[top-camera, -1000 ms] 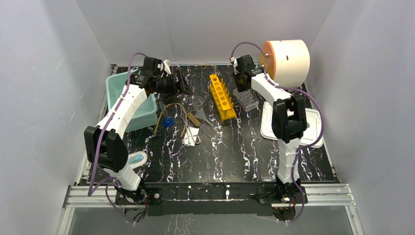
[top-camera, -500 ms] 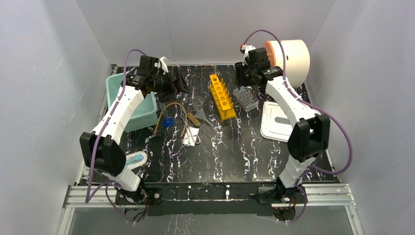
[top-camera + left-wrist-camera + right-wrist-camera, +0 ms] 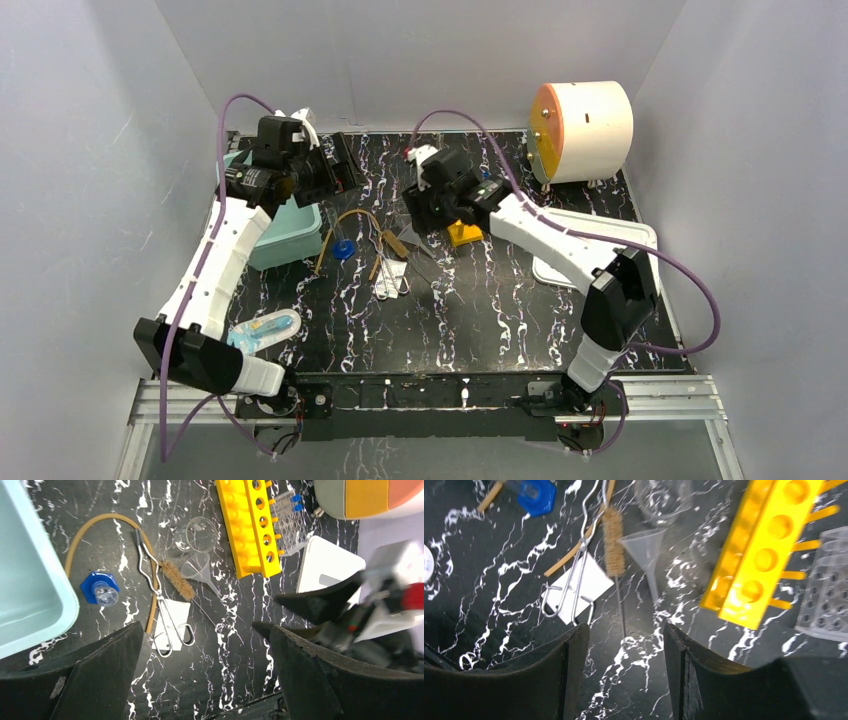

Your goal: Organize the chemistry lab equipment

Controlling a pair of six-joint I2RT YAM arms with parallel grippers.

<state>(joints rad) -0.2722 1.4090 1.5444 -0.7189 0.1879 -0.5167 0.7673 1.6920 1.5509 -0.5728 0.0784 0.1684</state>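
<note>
The robot's right gripper needs to move down onto the clear funnel's narrow stem (image 3: 427,249) (image 3: 652,584), because the bare tabletop on both sides of the stem leaves room for the open fingers.
My left gripper (image 3: 340,166) hangs open and empty high over the back left, beside the teal bin (image 3: 292,236). Its wrist view looks down on the amber rubber tube (image 3: 97,524), a clear measuring cylinder on a blue base, metal tongs (image 3: 161,611), a bristle brush (image 3: 176,580), the glass beaker (image 3: 202,530), the clear funnel (image 3: 196,565), the yellow rack (image 3: 252,525) and the clear tube rack (image 3: 290,520). My right gripper (image 3: 422,212) is open above the funnel (image 3: 644,547) and brush (image 3: 613,540), with only bare table between its fingers (image 3: 574,665).
A white tray (image 3: 570,265) lies at the right. A big white cylinder with an orange face (image 3: 585,125) stands at the back right. A clear item with blue inside (image 3: 265,327) lies near the left arm's base. A white card (image 3: 581,587) sits under the tongs.
My right arm has swung from the clear tube rack at the back right to the table's middle, its jaws opening. My left gripper has drawn back to the left and stayed wide open.
</note>
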